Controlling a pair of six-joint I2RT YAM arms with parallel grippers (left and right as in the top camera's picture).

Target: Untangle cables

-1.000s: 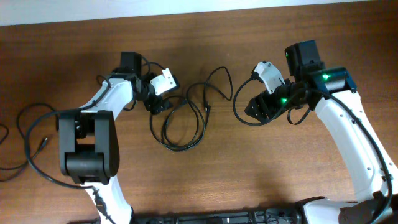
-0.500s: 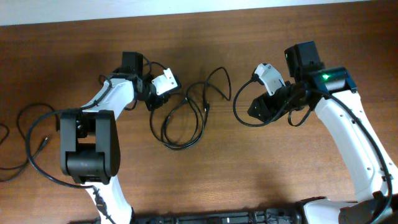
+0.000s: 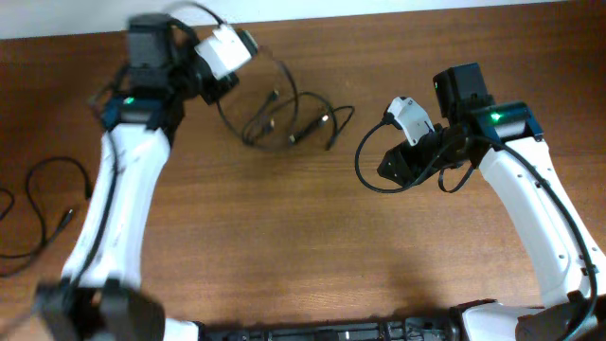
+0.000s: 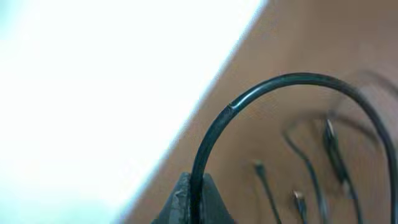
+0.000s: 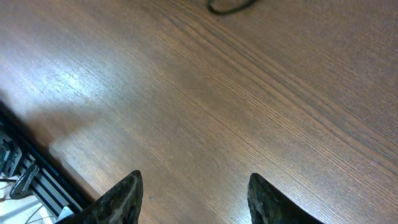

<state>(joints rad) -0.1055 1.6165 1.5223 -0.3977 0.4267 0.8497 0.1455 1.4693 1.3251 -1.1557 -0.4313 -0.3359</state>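
My left gripper should go up, swing to the left in the overhead view, lower its cable and let go of it beyond the other cord, where the wood is bare.
The cables (image 3: 284,123) lie as a loose black tangle on the wooden table, left of centre near the far edge, with silvery plugs showing. My left gripper (image 3: 210,85) is raised at the far left and shut on one cable. In the left wrist view this cable (image 4: 292,77) arcs up out of the closed left gripper (image 4: 196,202) and drops to the right, above several plugs (image 4: 298,199) on the table. My right gripper (image 3: 393,166) hovers to the right of the tangle. In its wrist view the right gripper (image 5: 196,199) is open over bare wood, holding nothing.
Another black cord (image 3: 47,189) with a plug lies at the table's left edge. A black wire (image 3: 360,161) loops from the right wrist camera. A white wall (image 3: 379,8) runs behind the far edge. A dark rail (image 5: 25,180) borders the near side.
My left gripper closed on a cable and swung up toward the far left, dragging the tangle toward the far edge and spreading it. The right jaws narrowed slightly; that arm stayed in place.
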